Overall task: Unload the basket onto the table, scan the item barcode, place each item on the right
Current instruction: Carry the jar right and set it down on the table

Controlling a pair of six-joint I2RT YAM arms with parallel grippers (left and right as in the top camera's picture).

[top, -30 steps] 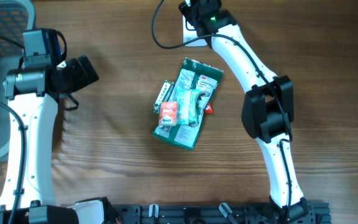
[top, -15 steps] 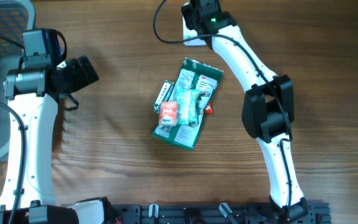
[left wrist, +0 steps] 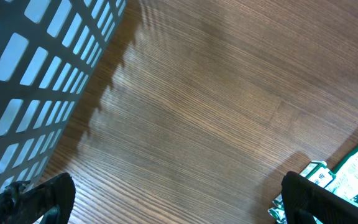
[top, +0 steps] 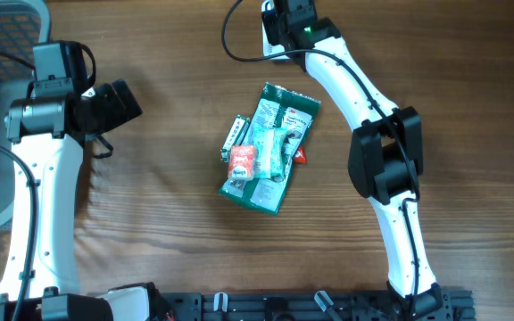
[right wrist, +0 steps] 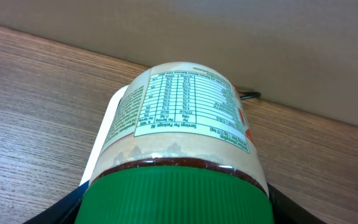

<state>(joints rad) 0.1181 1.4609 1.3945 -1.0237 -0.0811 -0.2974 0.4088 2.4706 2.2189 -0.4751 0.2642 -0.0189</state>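
The bare wood to my right gripper's right in the overhead view is open, so it needs to swing sideways and back, tilt down and release the jar point(right wrist: 185, 118) upright.
My right gripper point(right wrist: 176, 213) is shut on a jar point(right wrist: 185, 118) with a ribbed green lid point(right wrist: 176, 193), held on its side just above the wood. Its white label with a nutrition table faces the camera, and no barcode shows. In the overhead view the right gripper point(top: 286, 20) is at the table's far edge, over a white flat thing point(top: 277, 55), and the jar is hidden under the arm. My left gripper point(top: 119, 102) stands wide open at the left with nothing between its fingers point(left wrist: 48, 196).
A green packet point(top: 270, 147) lies mid-table with a small red pack point(top: 242, 162) and a small white box point(top: 233, 134) on its left side. A mesh basket point(left wrist: 30, 74) stands at the far left. A black cable point(top: 230, 45) runs from the right wrist.
The right gripper with the jar has come down slightly at the table's far edge. The left arm has not moved.
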